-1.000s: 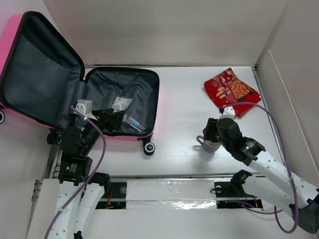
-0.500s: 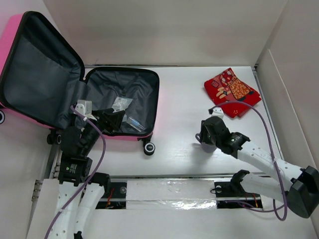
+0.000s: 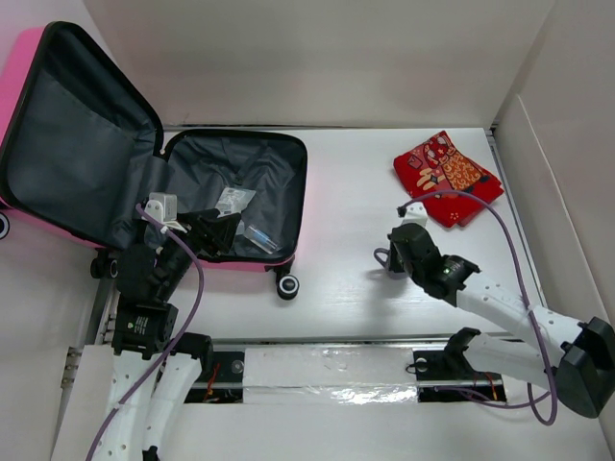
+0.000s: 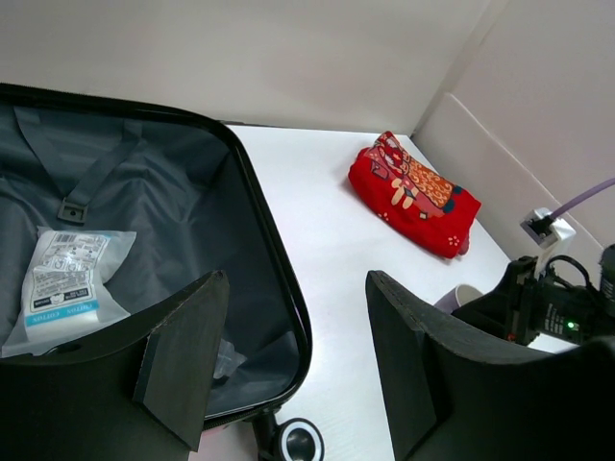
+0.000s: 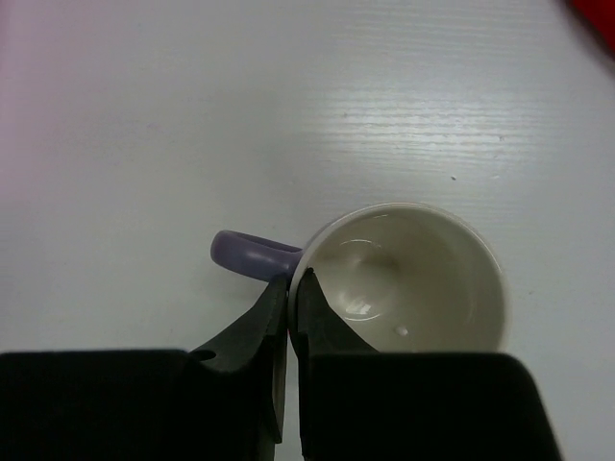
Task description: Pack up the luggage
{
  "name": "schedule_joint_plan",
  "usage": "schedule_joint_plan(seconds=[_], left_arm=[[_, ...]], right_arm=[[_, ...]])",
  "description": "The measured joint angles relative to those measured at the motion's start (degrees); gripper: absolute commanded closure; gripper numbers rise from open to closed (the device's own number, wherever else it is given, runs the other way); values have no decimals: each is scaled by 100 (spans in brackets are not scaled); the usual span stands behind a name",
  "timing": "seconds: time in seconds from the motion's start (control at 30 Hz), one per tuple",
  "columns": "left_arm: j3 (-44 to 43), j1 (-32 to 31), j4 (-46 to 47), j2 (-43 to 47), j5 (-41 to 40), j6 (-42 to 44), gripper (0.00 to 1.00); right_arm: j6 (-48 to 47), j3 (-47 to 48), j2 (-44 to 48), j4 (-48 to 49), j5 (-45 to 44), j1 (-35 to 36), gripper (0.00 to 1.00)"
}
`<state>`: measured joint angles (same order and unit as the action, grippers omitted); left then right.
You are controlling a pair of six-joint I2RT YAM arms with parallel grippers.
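Note:
The luggage's bare lining beside the packets lies left of my right gripper in the top view. It lifts the mug point(image 5: 413, 279) across the luggage's rim next, lowers it and releases.
The pink luggage point(image 3: 231, 173) lies open at the left, its lid point(image 3: 77, 134) tilted back and the grey lining point(image 4: 144, 192) showing. My left gripper point(image 3: 219, 233) hovers open over the case's near right rim, with nothing between its fingers point(image 4: 187, 355). A purple mug point(image 5: 413, 279), white inside, stands upright on the table to the right. My right gripper point(image 5: 291, 288) is shut on its rim beside the handle point(image 5: 252, 257), one finger inside and one outside. From above, the right gripper point(image 3: 394, 257) hides most of the mug.
A red patterned pouch point(image 3: 447, 175) lies at the back right. Clear packets point(image 3: 233, 200) rest inside the case, one with a printed label point(image 4: 67, 279). A caster wheel point(image 3: 286, 285) sticks out at the case's near corner. White walls enclose the table.
My right gripper has shut on the mug's rim and shifted slightly toward the back of the table. The left arm has not moved.

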<state>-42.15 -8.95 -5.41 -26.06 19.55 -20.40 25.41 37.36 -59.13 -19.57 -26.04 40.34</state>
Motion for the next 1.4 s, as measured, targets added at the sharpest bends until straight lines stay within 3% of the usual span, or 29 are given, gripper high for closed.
schedule_joint_plan(seconds=[0.17,0.3,0.77,0.9,1.07,1.3,1.37,1.4], left_arm=[[0,0,2,0,7,0,44],[0,0,2,0,15,0,44],[0,0,0,50,-9,0,44],[0,0,0,76,-11,0,44],[0,0,-2,81,-22,2,44],[0,0,-2,81,-20,2,44],[0,0,-2,79,-15,2,44],[0,0,-2,79,-15,0,44]], right_arm=[[-302,170,262,125,280,326,100],[-597,787,-101,442,713,389,100],[-1353,4555,-3637,2192,2920,859,100],[-1434,5471,-4645,2103,3423,887,100],[-1714,7117,-6279,1252,3952,798,100],[-1679,7532,-6874,678,4575,332,99],[-1624,7816,-7049,603,4747,168,88],[-1615,7982,-7165,562,4763,83,70]])
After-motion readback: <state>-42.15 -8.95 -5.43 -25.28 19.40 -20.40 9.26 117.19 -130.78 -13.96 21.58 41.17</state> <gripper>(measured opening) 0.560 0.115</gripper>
